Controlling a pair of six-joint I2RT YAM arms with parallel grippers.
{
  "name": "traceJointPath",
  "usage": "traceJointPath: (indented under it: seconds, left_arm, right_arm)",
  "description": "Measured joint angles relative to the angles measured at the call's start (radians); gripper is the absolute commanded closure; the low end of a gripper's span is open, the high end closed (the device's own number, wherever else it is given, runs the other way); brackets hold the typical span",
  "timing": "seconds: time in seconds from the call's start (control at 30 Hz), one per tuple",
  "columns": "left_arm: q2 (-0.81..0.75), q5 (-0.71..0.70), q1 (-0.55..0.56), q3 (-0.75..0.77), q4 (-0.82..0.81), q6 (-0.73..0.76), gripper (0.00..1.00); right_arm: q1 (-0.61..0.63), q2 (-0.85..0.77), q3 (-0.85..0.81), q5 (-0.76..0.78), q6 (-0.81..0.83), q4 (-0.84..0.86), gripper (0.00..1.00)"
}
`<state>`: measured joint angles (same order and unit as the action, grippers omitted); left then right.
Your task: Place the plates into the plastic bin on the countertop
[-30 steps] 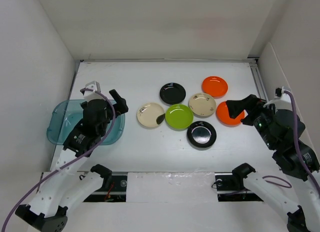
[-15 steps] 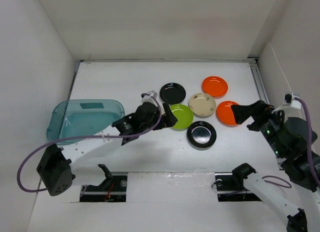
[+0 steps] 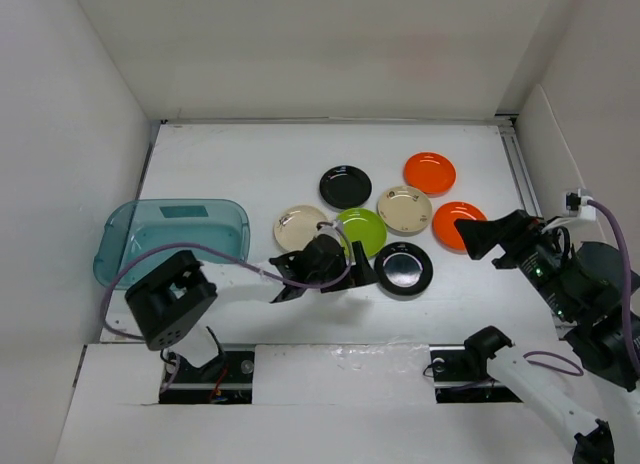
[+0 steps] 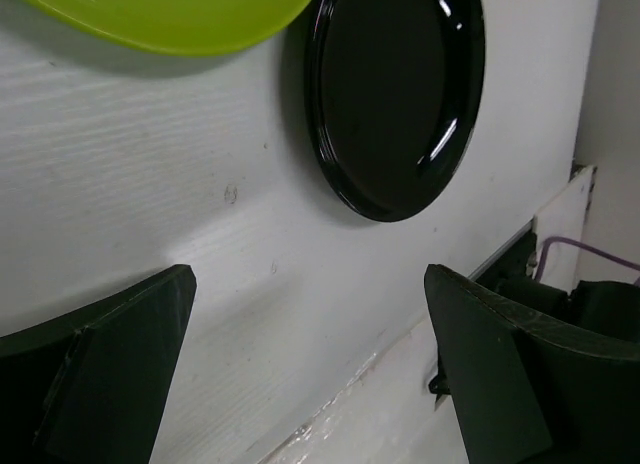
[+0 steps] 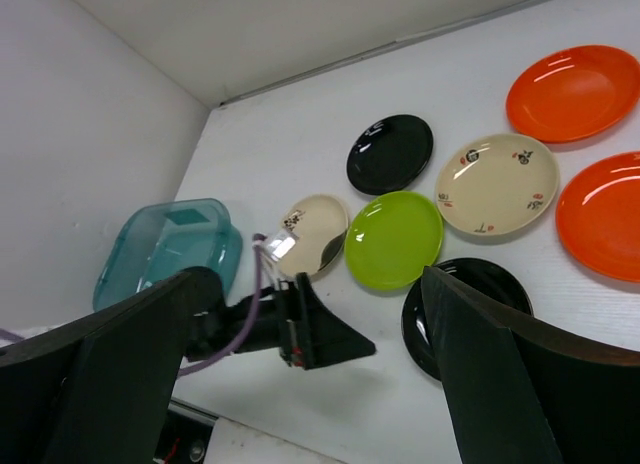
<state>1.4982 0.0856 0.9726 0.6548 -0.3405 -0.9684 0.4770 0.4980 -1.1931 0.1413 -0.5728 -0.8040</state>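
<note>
Next, the left gripper slides toward the right in the top view onto the near black plate's bin-side rim, which lies beyond the open left gripper's fingers.
Seven plates lie on the white countertop (image 3: 250, 154): black (image 3: 345, 186), orange (image 3: 429, 172), cream (image 3: 404, 209), a second orange (image 3: 452, 220), lime green (image 3: 358, 232), a second cream (image 3: 298, 227) and a second black (image 3: 403, 269). The teal plastic bin (image 3: 172, 239) stands empty at the left. My left gripper (image 3: 345, 276) is low over the table, open, just left of the near black plate (image 4: 400, 94) and below the green one (image 4: 170, 14); nothing is between its fingers (image 4: 100, 384). My right gripper (image 3: 478, 239) hangs open above the near orange plate (image 5: 605, 219), covering part of it.
White walls close the table at the left, back and right. The front edge with a taped strip (image 3: 340, 359) and both arm bases lies close behind the left gripper. The left arm's cable (image 3: 200, 254) loops over the table beside the bin.
My left arm has swung from above the bin to the right and dropped low beside the green and near black plates. My right gripper has drawn back a little to the right.
</note>
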Motion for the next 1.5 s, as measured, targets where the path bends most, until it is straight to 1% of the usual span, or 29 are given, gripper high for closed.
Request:
traceJointPath:
  seconds: [0.1,0.17,0.2,0.33,0.37,0.43,0.53,0.57,0.63,0.7,0.87,0.97,1.0,1.03,1.07,1.3,1.43,1.5]
  left_arm:
    - [0.121,0.004,0.035,0.05,-0.039,-0.031,0.02]
    - [0.167,0.004,0.042,0.088,-0.076,-0.042,0.04]
    - [0.186,0.003,0.042,0.098,-0.09,-0.051,0.1]
    - [0.25,-0.008,0.043,0.135,-0.14,-0.082,0.28]
    - [0.262,-0.01,0.043,0.141,-0.148,-0.091,0.31]
    - [0.281,-0.018,0.043,0.152,-0.153,-0.107,0.41]
    - [0.302,-0.041,0.045,0.166,-0.14,-0.127,0.6]
    - [0.31,-0.045,0.047,0.169,-0.135,-0.132,0.63]
    - [0.322,-0.05,0.05,0.181,-0.124,-0.14,0.65]
    - [0.329,-0.055,0.053,0.192,-0.115,-0.143,0.69]
    - [0.335,-0.066,0.054,0.197,-0.104,-0.159,0.72]
    - [0.347,-0.07,0.054,0.199,-0.109,-0.171,0.82]
    - [0.352,-0.07,0.054,0.199,-0.113,-0.175,0.87]
    - [0.357,-0.071,0.054,0.201,-0.116,-0.179,0.97]
    - [0.364,-0.072,0.054,0.204,-0.116,-0.186,1.0]
    - [0.378,-0.072,0.056,0.224,-0.114,-0.188,1.0]
    - [0.373,-0.055,0.067,0.285,-0.025,-0.131,1.0]
    - [0.347,-0.042,0.076,0.309,0.027,-0.096,1.0]
  right_arm:
    - [0.0,-0.003,0.0,-0.019,-0.002,0.004,0.0]
    - [0.0,-0.01,0.0,-0.024,-0.004,0.004,0.0]
    - [0.0,-0.014,0.0,-0.027,-0.004,0.003,0.0]
    - [0.0,-0.038,-0.002,-0.034,-0.004,0.003,0.0]
    - [0.0,-0.045,-0.003,-0.034,-0.005,0.001,0.0]
    - [0.0,-0.06,-0.005,-0.036,-0.004,0.001,0.0]
    - [0.0,-0.079,-0.013,-0.036,-0.005,-0.004,0.0]
    - [0.0,-0.082,-0.016,-0.036,-0.005,-0.005,0.0]
    - [0.0,-0.087,-0.02,-0.036,-0.005,-0.005,0.0]
    - [0.0,-0.089,-0.024,-0.036,-0.005,-0.004,0.0]
    - [0.0,-0.089,-0.024,-0.036,-0.005,-0.005,0.0]
    - [0.0,-0.089,-0.024,-0.036,-0.005,-0.005,0.0]
    - [0.0,-0.089,-0.024,-0.036,-0.005,-0.005,0.0]
    - [0.0,-0.089,-0.024,-0.036,-0.005,-0.005,0.0]
    - [0.0,-0.089,-0.024,-0.036,-0.005,-0.005,0.0]
    - [0.0,-0.089,-0.024,-0.036,-0.004,-0.005,0.0]
    - [0.0,-0.089,-0.024,-0.036,-0.004,-0.005,0.0]
    - [0.0,-0.089,-0.024,-0.035,-0.004,-0.005,0.0]
